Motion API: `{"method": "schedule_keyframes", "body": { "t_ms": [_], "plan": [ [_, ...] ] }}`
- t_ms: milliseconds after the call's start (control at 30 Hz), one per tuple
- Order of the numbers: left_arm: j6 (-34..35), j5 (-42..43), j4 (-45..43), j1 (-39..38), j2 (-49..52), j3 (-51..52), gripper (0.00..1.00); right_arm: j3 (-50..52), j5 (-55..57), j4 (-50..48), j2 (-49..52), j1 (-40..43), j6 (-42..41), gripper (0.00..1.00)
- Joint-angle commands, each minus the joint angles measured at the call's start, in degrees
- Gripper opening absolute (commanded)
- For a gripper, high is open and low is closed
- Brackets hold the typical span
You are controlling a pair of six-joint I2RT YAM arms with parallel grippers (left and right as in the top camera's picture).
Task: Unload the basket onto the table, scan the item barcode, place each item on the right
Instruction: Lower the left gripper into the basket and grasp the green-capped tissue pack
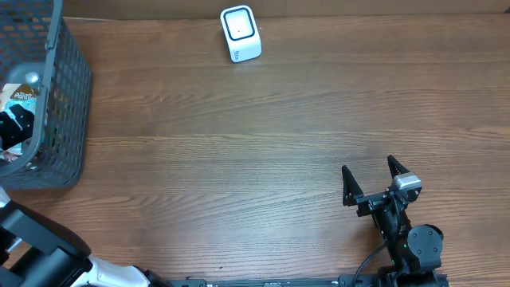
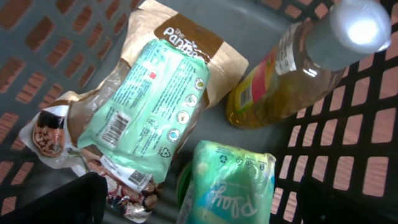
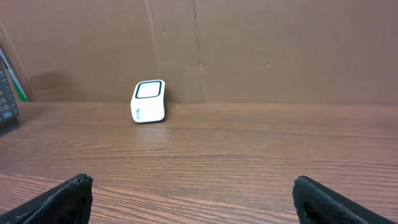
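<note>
The green pack (image 2: 230, 186) lies below, between the open fingers, so my left gripper moves down deeper into the basket next and closes on the pack's sides.
The white barcode scanner (image 1: 240, 33) stands at the table's far edge, also in the right wrist view as scanner (image 3: 149, 101). Several items lie in the dark mesh basket (image 1: 64, 96): a mint-green pouch (image 2: 149, 102) with a barcode showing, a brown paper bag (image 2: 205, 43), a bottle of yellow liquid (image 2: 280, 74), a green pack (image 2: 230, 186) and a snack packet (image 2: 124, 186). My left gripper (image 2: 202, 202) hangs open inside the basket, its fingers either side of the green pack, holding nothing. My right gripper (image 1: 368, 167) stands open over bare table at the near right.
The basket wall (image 2: 348, 155) rises close beside the left gripper's right finger. Brown cardboard (image 3: 249, 50) backs the table behind the scanner. Wooden tabletop (image 1: 239, 175) stretches between basket, scanner and right arm.
</note>
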State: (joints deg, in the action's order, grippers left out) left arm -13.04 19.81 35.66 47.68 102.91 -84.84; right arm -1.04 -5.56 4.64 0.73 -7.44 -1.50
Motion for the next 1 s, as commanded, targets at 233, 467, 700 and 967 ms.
{"method": "schedule_keyframes", "body": {
  "t_ms": [233, 467, 700, 967],
  "plan": [
    [-3.74, -3.91, -0.13, -2.4, 0.98, 0.31, 1.0, 0.59, 0.33, -0.24, -0.57, 0.07, 0.07, 1.0],
    [-5.92, -3.63, 0.55, -3.1, 3.04, 0.33, 1.0, 0.59, 0.33, -0.24, -0.57, 0.07, 0.07, 1.0],
    [-6.93, -0.07, 0.81, -3.58, 6.08, 0.33, 1.0, 0.59, 0.33, -0.24, -0.57, 0.07, 0.07, 1.0],
    [-7.58, -0.24, 1.88, -3.58, 10.01, 0.33, 0.99, 0.59, 0.33, -0.24, -0.57, 0.07, 0.07, 1.0]
  ]
}}
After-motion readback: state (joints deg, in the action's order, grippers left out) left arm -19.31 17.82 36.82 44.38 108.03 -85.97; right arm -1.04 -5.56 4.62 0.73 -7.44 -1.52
